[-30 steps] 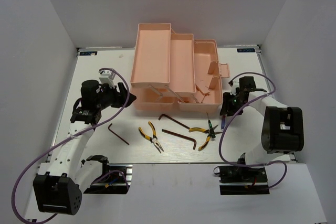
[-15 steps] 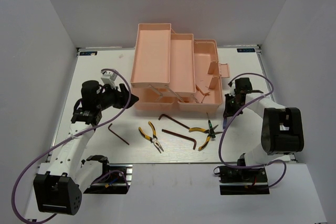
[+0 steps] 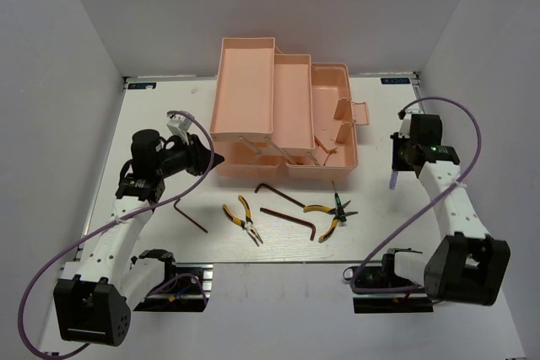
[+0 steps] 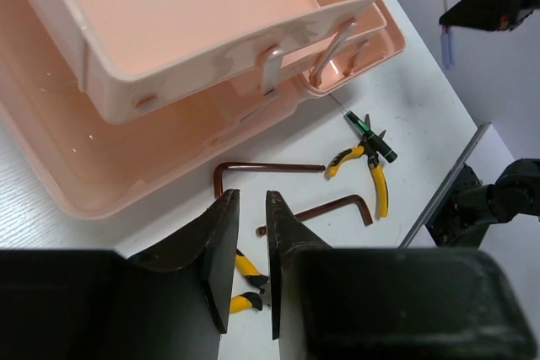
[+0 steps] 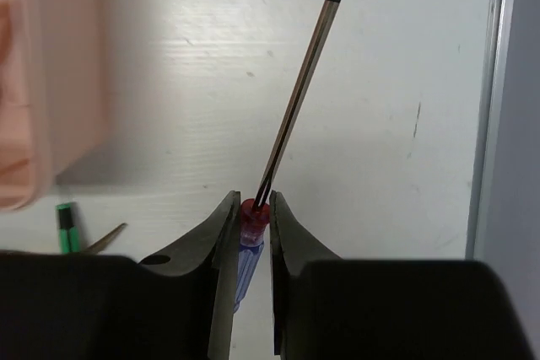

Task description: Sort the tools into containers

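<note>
The screwdriver in my right gripper will next move outward and to the left in the top view, over the toolbox's low section [image 3: 332, 105] beside the lid handle, which is open.
My right gripper [image 5: 253, 204] is shut on a thin screwdriver [image 5: 302, 94], gripping the red collar at the top of its blue handle, shaft pointing away. From above, this right gripper [image 3: 396, 160] hangs right of the pink toolbox [image 3: 245, 94] with the blue handle [image 3: 393, 179] below it. My left gripper [image 4: 251, 200] has only a narrow gap and nothing in it. This left gripper [image 3: 211, 160] sits at the toolbox's front left corner. On the table lie three hex keys [image 3: 191, 214] [image 3: 278, 194] [image 3: 288, 221], two yellow pliers [image 3: 243, 220] [image 3: 327, 217] and a green-handled screwdriver [image 3: 340, 201].
The toolbox trays [image 4: 194, 6] are folded out in tiers, and its lid handle [image 3: 361, 113] is on the right side. The table's metal edge [image 5: 498, 124] runs close to my right gripper. White walls enclose the table on three sides.
The right gripper closed on the blue screwdriver beside the pliers, lifted it and swung out to the right. The left gripper's jaws narrowed and it edged toward the toolbox.
</note>
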Controlling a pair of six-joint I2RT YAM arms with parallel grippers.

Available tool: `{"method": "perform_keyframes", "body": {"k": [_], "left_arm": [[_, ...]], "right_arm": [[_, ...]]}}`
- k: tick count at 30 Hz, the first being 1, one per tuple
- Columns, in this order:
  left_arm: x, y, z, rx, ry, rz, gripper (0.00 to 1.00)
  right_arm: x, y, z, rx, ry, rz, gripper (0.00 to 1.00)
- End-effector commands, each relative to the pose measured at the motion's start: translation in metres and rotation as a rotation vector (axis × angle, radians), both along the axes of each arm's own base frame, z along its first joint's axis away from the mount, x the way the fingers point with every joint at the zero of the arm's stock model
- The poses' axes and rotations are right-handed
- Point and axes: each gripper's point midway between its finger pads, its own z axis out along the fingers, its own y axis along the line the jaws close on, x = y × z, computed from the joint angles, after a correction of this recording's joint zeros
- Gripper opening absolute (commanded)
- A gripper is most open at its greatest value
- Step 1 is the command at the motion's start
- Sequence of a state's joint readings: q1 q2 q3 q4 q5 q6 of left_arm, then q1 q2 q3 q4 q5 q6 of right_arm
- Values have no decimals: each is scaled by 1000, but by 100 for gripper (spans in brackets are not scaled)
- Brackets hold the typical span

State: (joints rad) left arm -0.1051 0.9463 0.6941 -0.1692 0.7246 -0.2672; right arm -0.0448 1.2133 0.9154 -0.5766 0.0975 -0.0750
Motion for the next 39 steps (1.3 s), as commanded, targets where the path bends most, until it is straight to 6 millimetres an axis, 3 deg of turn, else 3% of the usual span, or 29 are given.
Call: {"method": "perform_keyframes", "body": {"k": [1,3,4,5,6,7,8,9,10,12,13,15,17,19,20,21,23,25,26,27,28,29,30,32,33,35,36,37,39], "left_arm": [[-8,-9,10,-23,-45,-60,30],[-8,-9,10,-23,-45,-60,30],[-9,-10,12,-28,-54,-70,32],[-9,-10,12,-28,-54,-70,34],[-9,-10,12,-28,-54,-70,35],[-9,-10,12,-28,-54,-70,41],[-8,-10,9,-27,-44,-70,45],[-8,-10,9,-27,-43,-70,54],[-8,-9,7,-23,-35,-61,57],[-6,-8,2,-16,-16,-48,61],[-3,-4,-2,1,-10,-23,62],[0,-2,-7,11,9,-3,62],[2,3,-14,36,39,26,62],[6,7,-25,62,78,54,62],[7,9,-27,70,87,68,62],[9,11,-26,77,86,82,62],[11,16,-33,97,109,116,62],[13,21,-35,116,121,148,60],[14,24,-37,127,129,165,55],[17,31,-41,150,139,207,52],[17,35,-42,167,151,232,49],[21,47,-48,207,165,300,33],[22,52,-48,216,178,336,25],[23,62,-54,242,204,395,15],[23,64,-54,240,209,408,15],[25,69,-55,245,214,445,15],[24,68,-57,240,231,450,22],[26,70,-53,242,220,462,30],[26,70,-53,242,220,462,47]], "right_arm": [[11,19,51,23,-138,167,0],[19,43,73,106,-190,281,0],[22,74,85,227,-195,389,0],[24,84,78,287,-147,404,0],[29,102,94,364,-168,466,0],[29,127,90,437,-124,524,0],[44,138,100,479,-135,540,0],[51,157,92,504,-104,567,0],[60,162,83,508,-80,561,0],[79,175,93,500,-120,572,0],[90,179,70,486,-61,538,0],[102,186,76,470,-60,529,0],[111,187,56,426,-15,501,11],[115,188,52,401,-12,491,35],[113,189,55,394,-23,503,41],[111,186,51,385,-22,501,45],[108,183,69,368,-92,514,47],[100,176,64,346,-100,522,47],[90,173,78,319,-144,559,47],[80,167,71,305,-127,565,47],[71,165,82,293,-158,578,44],[55,167,85,281,-181,686,38],[28,166,68,296,-92,731,36],[-22,172,66,316,-57,938,32],[-56,167,46,343,38,963,29],[-79,163,42,326,41,1022,19],[-84,158,34,302,62,1008,16],[-94,154,7,298,104,996,13],[-108,150,-12,283,129,967,7]]}}
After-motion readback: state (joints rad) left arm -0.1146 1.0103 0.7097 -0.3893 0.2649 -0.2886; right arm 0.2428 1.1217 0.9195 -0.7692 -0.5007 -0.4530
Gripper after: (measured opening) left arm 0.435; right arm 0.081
